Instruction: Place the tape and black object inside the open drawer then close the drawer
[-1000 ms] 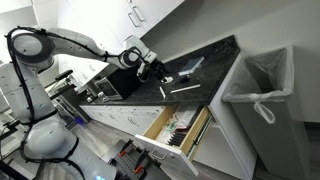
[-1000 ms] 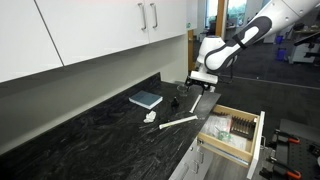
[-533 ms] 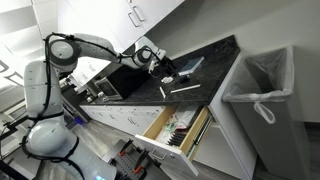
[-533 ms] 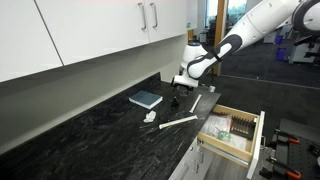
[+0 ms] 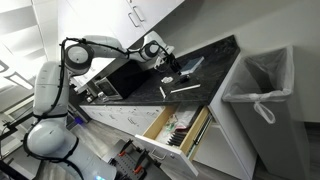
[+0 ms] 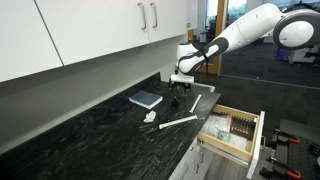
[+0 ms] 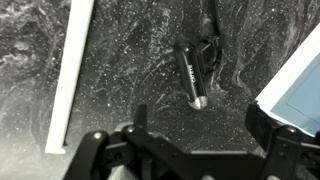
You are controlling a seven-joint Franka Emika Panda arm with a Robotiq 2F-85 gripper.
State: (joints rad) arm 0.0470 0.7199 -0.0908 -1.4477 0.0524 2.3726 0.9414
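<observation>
My open gripper comes down toward the countertop around the black object's silver-tipped end (image 7: pixel 196 96) next and closes on it, since it points between the spread fingers.
The black object (image 7: pixel 193 72), a short dark cylinder with a silver tip, lies on the black speckled countertop just ahead of my gripper (image 7: pixel 200 125). The gripper is open and empty, with its jaws spread to either side of the object and above it. A long white strip (image 7: pixel 70 75) lies to the left; it also shows in both exterior views (image 5: pixel 183 90) (image 6: pixel 181 122). I cannot tell if it is the tape. The drawer (image 5: pixel 199 128) (image 6: pixel 257 132) stands pulled open under the counter, wood inside, with utensils in it. My gripper hovers over the counter in both exterior views (image 5: pixel 166 64) (image 6: pixel 179 88).
A blue book (image 6: pixel 146 99) (image 7: pixel 300 85) lies on the counter near the gripper. A small crumpled white piece (image 6: pixel 150 116) lies next to the strip. A bin with a white bag (image 5: pixel 255 90) stands beside the cabinet. White wall cabinets (image 6: pixel 100 30) hang above the counter.
The arm has swung along the counter, toward the drawer end and toward the blue book. The gripper now hangs over the black object. The objects on the counter have not moved.
</observation>
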